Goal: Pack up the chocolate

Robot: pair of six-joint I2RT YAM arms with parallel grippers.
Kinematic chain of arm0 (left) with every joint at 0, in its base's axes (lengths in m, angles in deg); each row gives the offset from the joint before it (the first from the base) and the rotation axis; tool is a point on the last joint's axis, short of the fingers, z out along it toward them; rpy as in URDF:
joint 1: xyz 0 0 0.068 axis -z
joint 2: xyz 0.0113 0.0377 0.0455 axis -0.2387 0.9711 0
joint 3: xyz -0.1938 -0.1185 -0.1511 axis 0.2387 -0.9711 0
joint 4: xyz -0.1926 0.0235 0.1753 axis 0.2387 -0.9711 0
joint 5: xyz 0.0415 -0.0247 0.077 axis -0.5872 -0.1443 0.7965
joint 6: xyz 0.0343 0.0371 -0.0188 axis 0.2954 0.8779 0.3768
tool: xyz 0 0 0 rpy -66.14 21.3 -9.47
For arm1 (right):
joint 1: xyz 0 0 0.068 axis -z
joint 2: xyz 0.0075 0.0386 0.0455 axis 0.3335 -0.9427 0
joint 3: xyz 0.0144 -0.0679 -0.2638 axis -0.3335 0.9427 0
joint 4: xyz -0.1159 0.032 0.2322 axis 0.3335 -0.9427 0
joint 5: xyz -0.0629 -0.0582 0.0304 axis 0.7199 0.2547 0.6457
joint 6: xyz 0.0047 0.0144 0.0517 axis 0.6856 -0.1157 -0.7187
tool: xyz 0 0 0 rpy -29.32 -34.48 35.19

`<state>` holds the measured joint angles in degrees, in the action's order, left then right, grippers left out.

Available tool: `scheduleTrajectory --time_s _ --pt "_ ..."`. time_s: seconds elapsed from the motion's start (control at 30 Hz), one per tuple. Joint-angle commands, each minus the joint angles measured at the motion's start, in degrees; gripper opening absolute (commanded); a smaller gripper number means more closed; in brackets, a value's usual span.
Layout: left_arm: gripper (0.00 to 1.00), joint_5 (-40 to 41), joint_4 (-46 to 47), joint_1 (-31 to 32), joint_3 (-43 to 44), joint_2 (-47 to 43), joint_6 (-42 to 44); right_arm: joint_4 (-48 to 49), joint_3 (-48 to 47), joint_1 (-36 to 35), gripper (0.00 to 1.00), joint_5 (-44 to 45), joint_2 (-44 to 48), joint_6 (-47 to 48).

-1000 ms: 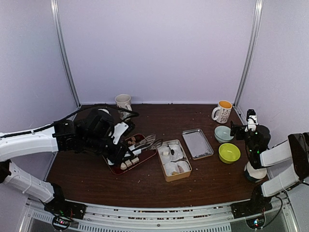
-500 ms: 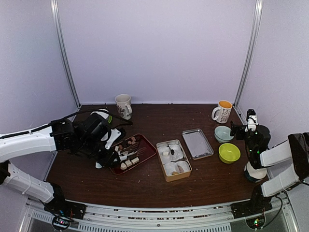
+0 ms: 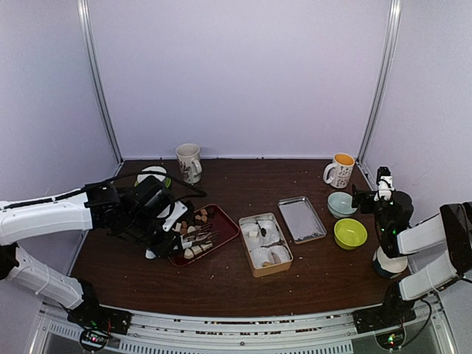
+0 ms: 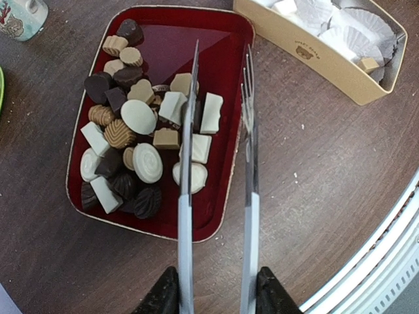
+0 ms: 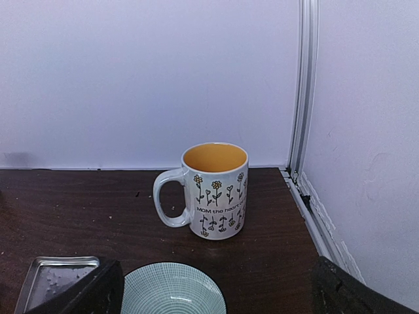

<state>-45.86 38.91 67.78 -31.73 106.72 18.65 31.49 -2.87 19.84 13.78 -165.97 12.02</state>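
Observation:
My left gripper needs to move toward the tan box (image 4: 321, 46) and release the tongs across the box's edge, because the box is to the gripper's right in the top view.
The chocolate (image 4: 141, 118), many small white, tan and dark pieces, lies in a red tray (image 4: 226, 170) left of centre; it also shows in the top view (image 3: 193, 228). My left gripper (image 4: 216, 297) is shut on the silver tongs (image 4: 185, 196). The tongs stand open and empty, one arm over the chocolate, the other over the table just past the tray's right rim. A tan box (image 4: 321, 46) lined with white paper cups, holding a few pieces, sits to the right (image 3: 265, 243). My right gripper (image 5: 219, 291) is open and empty at the far right (image 3: 365, 198).
A flowered mug (image 5: 216, 190) and a pale blue bowl (image 5: 171, 291) are before the right gripper. A metal tray (image 3: 302, 218), a green bowl (image 3: 350, 233), a white mug (image 3: 189, 158) and a plate (image 3: 151, 175) also stand on the table.
My left arm has drawn back to the left. The tongs moved from beside the tan box to over the red tray. The right arm has not moved.

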Motion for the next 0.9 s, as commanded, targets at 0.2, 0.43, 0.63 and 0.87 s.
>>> scheduleTrajectory --time_s 0.2,0.43,0.63,0.87 --pt "0.36 -0.3 2.3 -0.4 -1.8 2.9 1.0 1.5 0.3 0.1 1.0 0.7 -0.2 -0.3" --pt "0.34 -0.4 2.3 -0.4 -2.1 4.1 1.0 1.5 0.3 0.0 1.0 0.7 -0.2 -0.2" --pt "0.29 -0.1 1.9 -0.4 -1.8 3.6 1.0 1.5 0.3 0.0 1.0 0.7 -0.2 -0.2" --pt "0.21 -1.3 1.5 -0.4 -0.8 2.4 0.9 1.5 0.3 0.1 1.0 0.7 -0.2 -0.3"
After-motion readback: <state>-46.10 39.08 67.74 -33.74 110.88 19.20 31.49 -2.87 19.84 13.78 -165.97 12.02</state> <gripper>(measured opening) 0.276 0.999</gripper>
